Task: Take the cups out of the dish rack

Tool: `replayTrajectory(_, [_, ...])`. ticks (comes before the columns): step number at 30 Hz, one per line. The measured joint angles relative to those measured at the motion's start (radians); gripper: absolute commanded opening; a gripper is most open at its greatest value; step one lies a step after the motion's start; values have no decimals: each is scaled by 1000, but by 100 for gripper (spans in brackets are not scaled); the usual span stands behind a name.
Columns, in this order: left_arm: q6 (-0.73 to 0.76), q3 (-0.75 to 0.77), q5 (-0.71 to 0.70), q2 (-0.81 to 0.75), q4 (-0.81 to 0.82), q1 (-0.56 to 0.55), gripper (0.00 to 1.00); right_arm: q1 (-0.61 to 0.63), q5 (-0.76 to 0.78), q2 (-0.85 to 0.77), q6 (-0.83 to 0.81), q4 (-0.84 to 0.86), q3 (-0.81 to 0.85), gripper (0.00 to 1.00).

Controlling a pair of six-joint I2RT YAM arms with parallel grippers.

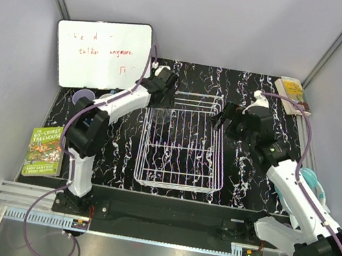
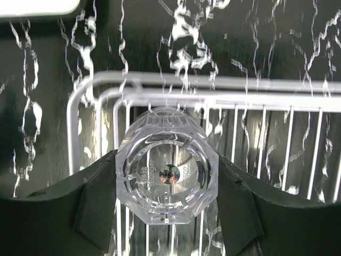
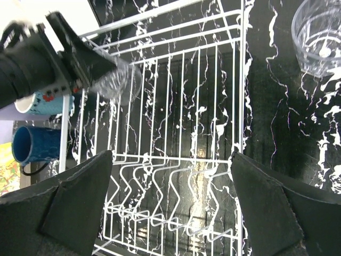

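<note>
Next I need to move my right gripper toward the left in the top view to close it on the clear glass's open end [image 1: 162, 115] [image 3: 133, 86], which the left gripper's fingers leave uncovered.
The white wire dish rack [image 1: 180, 169] lies mid-table. My left gripper [image 1: 163, 94] is over its far left corner, shut on a clear faceted glass [image 2: 166, 173]; the black fingers [image 2: 98, 202] press both its sides, its base facing the camera. The same glass shows in the right wrist view [image 3: 121, 81]. My right gripper [image 1: 228, 119] is open and empty above the rack's far right side, its jaws wide apart over the wire prongs [image 3: 171, 157]. A teal mug [image 3: 42, 104] and a dark blue mug [image 3: 33, 144] lie outside the rack. A second clear glass [image 3: 319, 32] stands on the table. A lavender tumbler [image 1: 84, 97] stands left of the left arm.
A whiteboard [image 1: 101, 54] leans at the back left. A green book [image 1: 44, 151] lies at the table's left edge, and another book [image 1: 293, 94] lies at the back right. A teal object [image 1: 313, 183] is partly hidden under the right arm.
</note>
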Motion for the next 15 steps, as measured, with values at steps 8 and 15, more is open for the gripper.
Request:
replayTrajectory(8, [-7, -37, 84, -204, -45, -26, 0, 0, 13, -75, -1, -6, 0, 100])
replayTrajectory(15, [-27, -124, 334, -433, 146, -25, 0, 0, 14, -97, 16, -6, -27, 100])
